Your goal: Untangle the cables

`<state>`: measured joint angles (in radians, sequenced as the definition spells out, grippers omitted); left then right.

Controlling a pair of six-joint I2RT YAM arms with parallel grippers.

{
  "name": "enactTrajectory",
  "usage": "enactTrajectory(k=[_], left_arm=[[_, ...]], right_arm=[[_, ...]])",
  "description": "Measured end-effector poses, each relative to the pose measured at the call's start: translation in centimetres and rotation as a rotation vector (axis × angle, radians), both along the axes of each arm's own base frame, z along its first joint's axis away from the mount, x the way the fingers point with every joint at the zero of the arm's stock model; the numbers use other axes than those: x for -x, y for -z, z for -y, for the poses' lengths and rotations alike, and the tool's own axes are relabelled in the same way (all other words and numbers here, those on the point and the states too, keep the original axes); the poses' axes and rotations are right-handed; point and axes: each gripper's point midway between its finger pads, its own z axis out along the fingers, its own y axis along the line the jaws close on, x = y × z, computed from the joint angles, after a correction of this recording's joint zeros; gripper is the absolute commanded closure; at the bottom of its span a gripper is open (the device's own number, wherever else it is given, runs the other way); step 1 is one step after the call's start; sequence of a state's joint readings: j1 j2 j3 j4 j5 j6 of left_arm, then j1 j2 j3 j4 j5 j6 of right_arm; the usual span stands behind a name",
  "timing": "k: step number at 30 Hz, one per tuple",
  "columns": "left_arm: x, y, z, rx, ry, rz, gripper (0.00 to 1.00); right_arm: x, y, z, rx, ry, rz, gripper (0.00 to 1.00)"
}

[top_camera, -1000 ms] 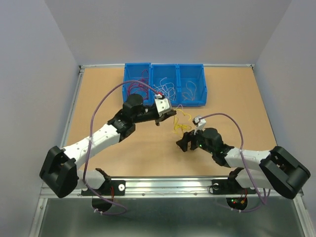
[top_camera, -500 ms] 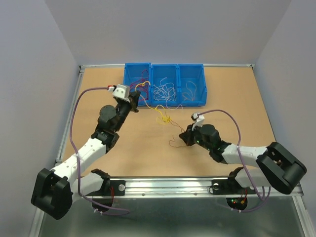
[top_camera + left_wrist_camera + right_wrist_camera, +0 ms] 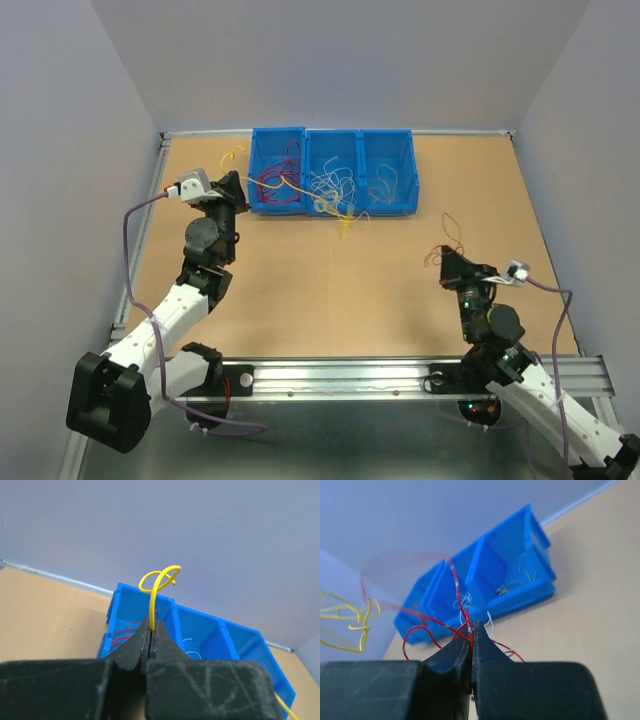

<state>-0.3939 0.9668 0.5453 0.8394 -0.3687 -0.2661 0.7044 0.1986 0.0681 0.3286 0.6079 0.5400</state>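
The red cable will go outward and to the left in the top view with my right gripper, which will release it over its match, the blue bin holding red wires.
My left gripper (image 3: 231, 184) is raised at the left end of the blue bins and shut on a thin yellow cable (image 3: 345, 222). That cable curls above the fingertips (image 3: 159, 582) and trails right across the bin fronts. My right gripper (image 3: 447, 259) is raised over the right side of the table, shut on a thin red cable (image 3: 451, 228). In the right wrist view the red cable (image 3: 457, 590) loops out on both sides of the shut jaws (image 3: 471, 628). The left jaws (image 3: 151, 626) pinch the yellow strand between the tips.
Three joined blue bins (image 3: 331, 202) stand at the back of the tan table (image 3: 340, 290). The left one holds red wires (image 3: 275, 180), and the middle one white wires (image 3: 333, 183). The right one holds pale and orange wires (image 3: 388, 185). Grey walls close in the table on three sides.
The right gripper has shut on the red cable and drawn back to the right. The left arm has swung left and back, pulling the yellow cable away from the red one.
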Motion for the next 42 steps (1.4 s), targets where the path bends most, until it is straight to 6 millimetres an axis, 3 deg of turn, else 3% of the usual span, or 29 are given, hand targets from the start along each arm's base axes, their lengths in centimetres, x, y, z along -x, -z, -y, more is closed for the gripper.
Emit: enactTrajectory(k=[3, 5, 10, 13, 16, 19, 25, 28, 32, 36, 42], left_arm=[[-0.8, 1.3, -1.0, 0.032, -0.043, -0.044, 1.0], [-0.9, 1.7, -1.8, 0.053, -0.071, -0.055, 1.0], [-0.6, 1.2, -3.5, 0.129, -0.15, -0.041, 1.0], [-0.1, 0.1, -3.8, 0.155, -0.15, -0.009, 1.0], [0.2, -0.9, -3.7, 0.17, -0.135, 0.026, 1.0], [0.4, -1.5, -3.7, 0.17, -0.128, 0.047, 1.0], [1.2, -2.3, -4.2, 0.164, -0.138, 0.082, 0.98], [2.0, -2.8, -4.6, 0.175, -0.149, 0.117, 0.97], [2.3, -3.0, -4.9, 0.178, -0.158, 0.14, 0.97], [2.4, -3.1, -5.1, 0.171, -0.168, 0.145, 0.99], [2.5, -3.4, -5.2, 0.167, -0.173, 0.157, 1.0]], right_arm=[[0.7, -1.2, 3.1, -0.117, 0.124, 0.035, 0.99], [0.2, 0.2, 3.8, -0.116, 0.18, -0.019, 0.99], [-0.5, 5.5, 4.1, 0.013, 0.248, -0.202, 0.99], [-0.5, 6.3, 3.6, 0.055, 0.221, -0.229, 0.99], [-0.6, 5.7, 2.1, 0.074, 0.14, -0.202, 0.99], [-0.8, 4.4, -1.1, 0.082, -0.018, -0.15, 1.0], [-2.1, 6.9, -7.3, 0.245, -0.259, -0.276, 0.99], [-5.3, 4.5, -12.7, 0.274, -0.381, -0.275, 0.99], [-9.6, -0.4, -19.8, 0.261, -0.52, -0.18, 0.99], [-13.1, -4.6, -25.3, 0.242, -0.604, -0.073, 0.99], [-18.4, -6.1, -32.5, 0.241, -0.667, 0.019, 0.99]])
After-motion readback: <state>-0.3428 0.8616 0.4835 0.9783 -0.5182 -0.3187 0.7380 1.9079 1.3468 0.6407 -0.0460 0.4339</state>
